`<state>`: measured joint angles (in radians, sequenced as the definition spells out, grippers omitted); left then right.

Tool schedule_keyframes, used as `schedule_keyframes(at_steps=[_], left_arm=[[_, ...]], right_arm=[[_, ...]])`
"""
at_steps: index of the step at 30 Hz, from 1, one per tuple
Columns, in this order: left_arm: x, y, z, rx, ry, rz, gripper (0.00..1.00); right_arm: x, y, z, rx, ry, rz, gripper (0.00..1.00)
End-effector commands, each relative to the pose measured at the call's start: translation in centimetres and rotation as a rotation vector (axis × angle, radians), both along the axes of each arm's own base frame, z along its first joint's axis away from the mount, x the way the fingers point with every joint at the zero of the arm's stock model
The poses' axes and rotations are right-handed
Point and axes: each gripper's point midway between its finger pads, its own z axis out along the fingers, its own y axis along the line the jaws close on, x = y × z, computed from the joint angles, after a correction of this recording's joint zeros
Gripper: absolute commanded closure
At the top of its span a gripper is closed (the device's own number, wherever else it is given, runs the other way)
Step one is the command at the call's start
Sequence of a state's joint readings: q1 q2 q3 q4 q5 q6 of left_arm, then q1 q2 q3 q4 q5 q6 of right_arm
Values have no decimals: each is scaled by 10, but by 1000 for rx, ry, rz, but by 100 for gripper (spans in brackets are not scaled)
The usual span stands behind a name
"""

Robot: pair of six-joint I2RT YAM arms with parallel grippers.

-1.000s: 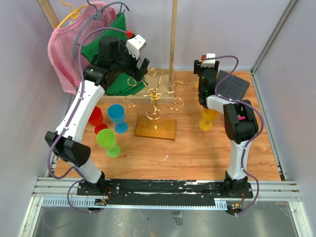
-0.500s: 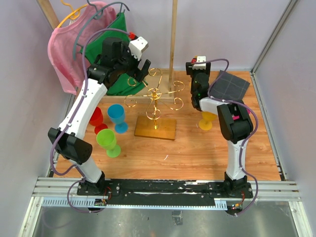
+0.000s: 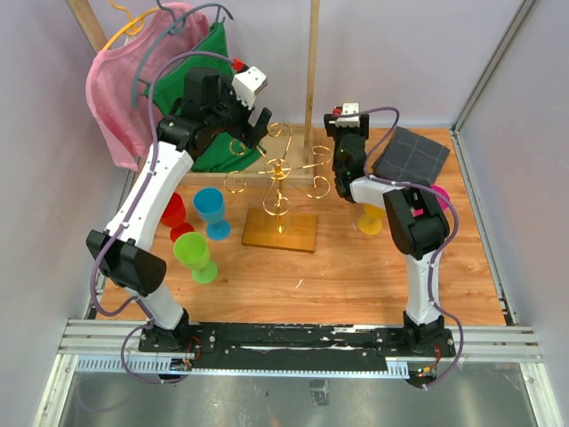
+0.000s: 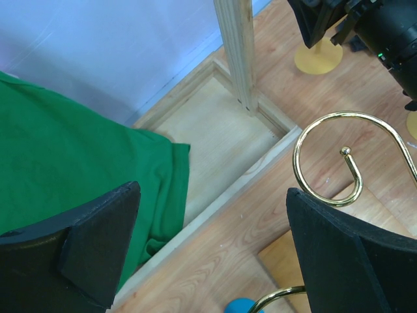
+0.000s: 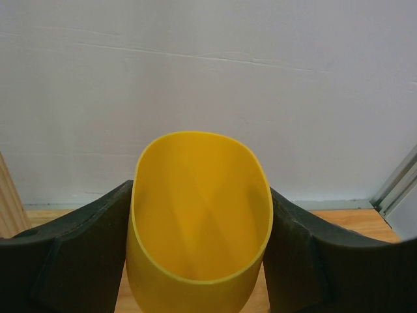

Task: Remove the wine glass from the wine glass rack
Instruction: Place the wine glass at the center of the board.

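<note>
I will next lower the yellow glass with my right gripper and release it, because the glass is already clear of the rack (image 3: 279, 173) and the tabletop between the frame and the dark cloth is below.
The gold wire wine glass rack (image 3: 279, 173) stands on its square light-wood base (image 3: 281, 233) mid-table; I see no glass hanging on its scroll arms. My right gripper (image 3: 345, 142) is just right of the rack and is shut on the bowl of a yellow wine glass (image 5: 199, 222), held upright and facing the back wall. Its fingers (image 5: 71, 248) press both sides. In the top view the wrist hides this glass. My left gripper (image 3: 253, 124) is open and empty above the rack's back-left scroll (image 4: 339, 163), its fingers (image 4: 85, 241) wide apart.
A second yellow glass (image 3: 372, 219) stands under my right forearm. Blue (image 3: 212, 212), red (image 3: 173, 213) and green (image 3: 194, 256) glasses stand at the left. Pink (image 3: 116, 89) and green (image 3: 200, 80) clothes hang on the wooden frame; its post (image 3: 312, 80) rises behind the rack. A dark cloth (image 3: 411, 153) lies back right.
My right gripper has moved left toward the rack with the yellow glass in it. My left gripper shifted slightly at first, then stayed still.
</note>
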<state>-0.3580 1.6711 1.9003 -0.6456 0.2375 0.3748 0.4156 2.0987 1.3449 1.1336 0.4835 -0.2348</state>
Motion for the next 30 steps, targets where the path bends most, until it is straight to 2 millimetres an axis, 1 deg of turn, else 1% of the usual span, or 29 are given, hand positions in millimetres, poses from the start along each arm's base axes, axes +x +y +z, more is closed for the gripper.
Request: schedule_keyframes(at_steps=[1,9,21,30], left_arm=[[-4,-5,10,-3,-23,-27,1],[-6,-3,8,15,-27,-31,1],[-6,-5,3,16,-14,-40,1],[-6,-5,-1,26,-7,-48,1]], right_arm=[[-2,13,23,20,-72,-25,53],[-3,26,15,24,-71,-36,53],[-4,33,-5,44,-57,-67,53],[-6,39,-15,50,-49,-79,53]])
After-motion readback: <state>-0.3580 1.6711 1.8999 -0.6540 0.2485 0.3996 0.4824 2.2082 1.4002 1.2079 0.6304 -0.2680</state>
